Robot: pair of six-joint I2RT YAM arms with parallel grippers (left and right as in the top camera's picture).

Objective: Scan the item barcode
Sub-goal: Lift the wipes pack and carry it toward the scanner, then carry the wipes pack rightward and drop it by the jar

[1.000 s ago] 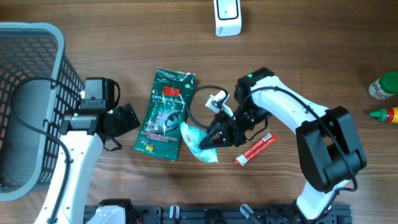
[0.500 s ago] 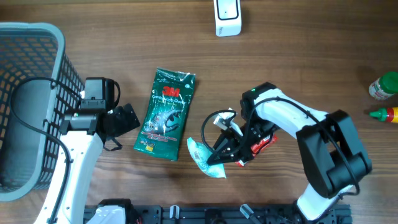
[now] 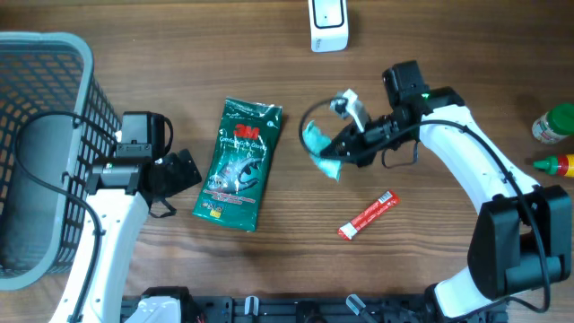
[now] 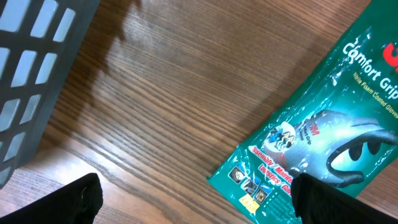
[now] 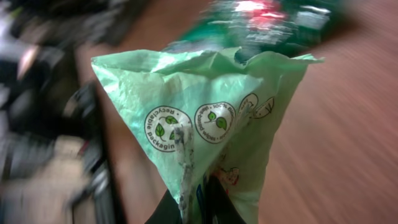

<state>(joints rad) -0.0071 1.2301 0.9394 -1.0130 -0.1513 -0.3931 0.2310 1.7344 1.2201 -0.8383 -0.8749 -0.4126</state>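
The packet [image 3: 317, 144] hangs short of the white scanner [image 3: 327, 25], so it goes outward in my right gripper next, then across and down beside the green-capped bottle.
My right gripper [image 3: 340, 149] is shut on a pale green packet [image 3: 317, 144] and holds it off the table, right of the dark green 3M glove pack [image 3: 240, 164]. The right wrist view shows the packet [image 5: 205, 118] filling the frame, printed with leaf logos, its lower end pinched in the gripper [image 5: 200, 202]. A white scanner [image 3: 327, 25] stands at the table's far edge, behind the packet. At the glove pack's left stands my left gripper [image 3: 182, 170], open. Its fingers [image 4: 81, 199] frame bare wood and the pack's corner [image 4: 292, 155], touching nothing.
A grey mesh basket [image 3: 36, 144] occupies the left side. A red snack bar [image 3: 367, 215] lies on the wood at the front right. A green-capped jar stands [image 3: 554, 123] and a red-and-yellow bottle lies on its side at the right edge.
The right arm has lifted the pale green packet from the table's front and carried it back towards the scanner. The left arm has not moved.
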